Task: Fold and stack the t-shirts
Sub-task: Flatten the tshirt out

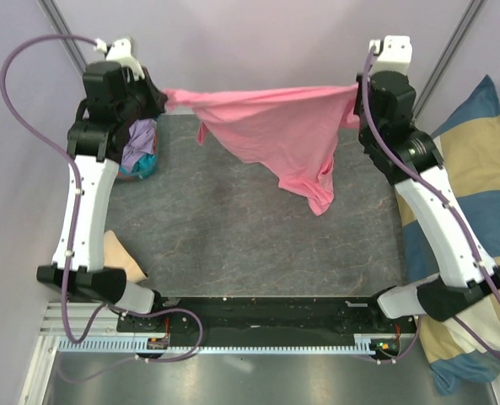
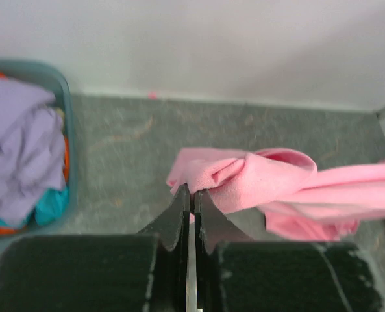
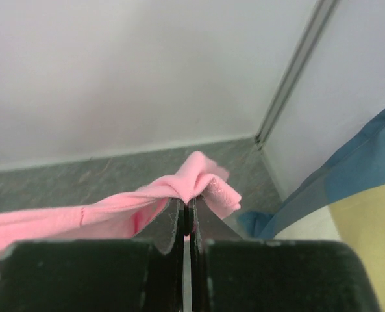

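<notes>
Next I will move my left gripper back and down to release its pink end on the bare near tabletop, because the table there lies clear for the hanging shirt.
A bright pink t-shirt [image 1: 275, 131] hangs stretched in the air between both arms over the far half of the grey table [image 1: 233, 245]. My left gripper [image 1: 161, 99] is shut on its left end, the pink cloth [image 2: 257, 179] bunched at the tips of that gripper [image 2: 192, 193]. At the shirt's right end my right gripper [image 1: 357, 93] is shut too, with a fold of pink fabric [image 3: 198, 179] pinched between the tips of this gripper [image 3: 187, 203]. The shirt's lower part droops toward the table right of centre. Lavender, teal and orange t-shirts [image 2: 20, 156] lie heaped in a teal basket [image 2: 69, 149] at the far left.
A blue-and-cream checked cushion [image 1: 473, 228] leans along the table's right side. A tan cloth [image 1: 123, 257] lies at the near left edge. White walls close the back, and the basket [image 1: 140, 160] sits under the left arm.
</notes>
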You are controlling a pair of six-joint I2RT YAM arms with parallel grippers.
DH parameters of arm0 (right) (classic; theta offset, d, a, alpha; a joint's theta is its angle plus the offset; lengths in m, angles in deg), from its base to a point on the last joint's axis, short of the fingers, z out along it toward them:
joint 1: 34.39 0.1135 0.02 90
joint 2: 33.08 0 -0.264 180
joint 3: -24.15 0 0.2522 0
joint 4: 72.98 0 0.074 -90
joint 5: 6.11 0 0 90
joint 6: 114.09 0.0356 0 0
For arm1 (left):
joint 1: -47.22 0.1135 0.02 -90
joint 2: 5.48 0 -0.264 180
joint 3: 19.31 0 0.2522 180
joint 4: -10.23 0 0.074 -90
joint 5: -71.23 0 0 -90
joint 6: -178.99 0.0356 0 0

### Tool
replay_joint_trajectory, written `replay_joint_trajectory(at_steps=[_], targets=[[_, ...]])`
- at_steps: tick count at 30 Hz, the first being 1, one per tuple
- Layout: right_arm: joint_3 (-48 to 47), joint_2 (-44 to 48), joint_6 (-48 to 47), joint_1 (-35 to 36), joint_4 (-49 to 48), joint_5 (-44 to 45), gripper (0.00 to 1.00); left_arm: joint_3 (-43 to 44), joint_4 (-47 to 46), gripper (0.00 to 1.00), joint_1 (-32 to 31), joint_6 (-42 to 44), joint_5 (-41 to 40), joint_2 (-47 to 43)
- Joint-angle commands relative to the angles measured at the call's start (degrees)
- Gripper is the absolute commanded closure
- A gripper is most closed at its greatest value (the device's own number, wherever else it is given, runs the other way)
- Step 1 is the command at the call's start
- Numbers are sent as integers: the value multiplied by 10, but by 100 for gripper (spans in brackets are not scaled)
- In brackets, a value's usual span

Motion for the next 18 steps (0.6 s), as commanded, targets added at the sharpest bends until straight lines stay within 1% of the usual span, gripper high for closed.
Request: replay_joint_trajectory(at_steps=[1, 2, 3, 4, 5, 6, 7, 9, 10, 12, 14, 16, 17, 18], targets=[[60, 77, 87, -5, 87, -133, 100, -132, -21, 98, 8, -28, 35, -113], [68, 101, 97, -5, 118, -162, 100, -180, -27, 98, 8, -30, 42, -157], [77, 114, 109, -5, 130, -181, 100, -199, -27, 98, 8, -33, 45, -179], [90, 139, 119, -6, 151, -226, 100, -218, -26, 98, 8, -35, 49, -199], [91, 150, 126, -6, 164, -242, 100, -248, -21, 98, 8, -38, 60, -244], [81, 160, 132, -5, 177, -257, 100, -260, -17, 98, 8, -40, 67, -262], [69, 174, 144, -5, 210, -288, 100, -266, -9, 98, 8, -43, 67, -283], [46, 186, 149, -6, 240, -324, 100, -266, 27, 98, 8, -47, 77, -326], [22, 194, 154, -5, 271, -341, 100, -263, 42, 98, 7, -47, 80, -336], [6, 204, 161, -5, 295, -356, 100, -261, 69, 98, -18, -50, 51, -371], [11, 225, 169, -5, 310, -360, 100, -285, 72, 98, -22, -62, 45, -391], [39, 244, 176, -5, 309, -355, 100, -307, 68, 98, -23, -72, 37, -406], [56, 251, 179, -5, 303, -336, 100, -331, 61, 98, -23, -73, 29, -407], [99, 255, 190, -6, 293, -321, 100, -342, 54, 98, -23, -73, 28, -406]])
